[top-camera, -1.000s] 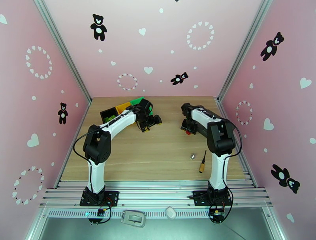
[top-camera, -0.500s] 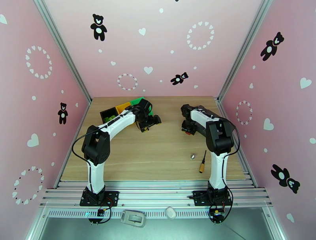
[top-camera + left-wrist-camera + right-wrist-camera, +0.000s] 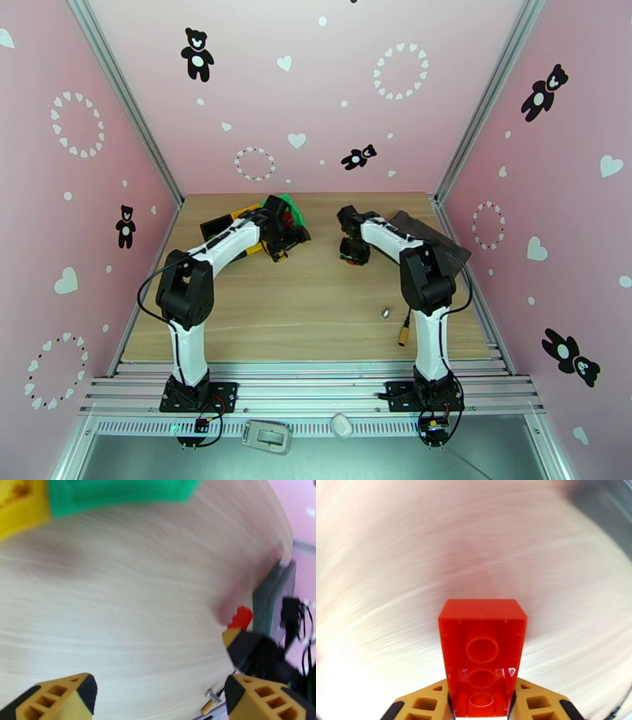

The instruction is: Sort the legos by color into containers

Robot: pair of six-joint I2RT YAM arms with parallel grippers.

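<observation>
I will carry the red lego outward with my right gripper, over the green container (image 3: 118, 494), and let go of it there, since red already shows inside that container.
A red lego (image 3: 482, 653) sits upside down between the fingers of my right gripper (image 3: 482, 711), which is shut on it just above the bare wood. In the top view the right gripper (image 3: 353, 252) hangs mid-table, left of the grey tray. My left gripper (image 3: 158, 701) is open and holds nothing. In the top view the left gripper (image 3: 286, 234) is beside the containers: black (image 3: 213, 230), yellow (image 3: 251, 211) and green (image 3: 293, 210). The left wrist view has the green container (image 3: 118, 494) and yellow container (image 3: 17, 505) at its top edge, and the red lego (image 3: 241, 618) at right.
A flat dark grey tray (image 3: 430, 233) lies at the back right, also in the right wrist view as the tray (image 3: 600, 503). An orange-handled screwdriver and a small metal bolt (image 3: 385, 312) lie near the right arm.
The right gripper closed on the red lego and carried it left, away from the grey tray. The left gripper drifted left and back, closer to the containers.
</observation>
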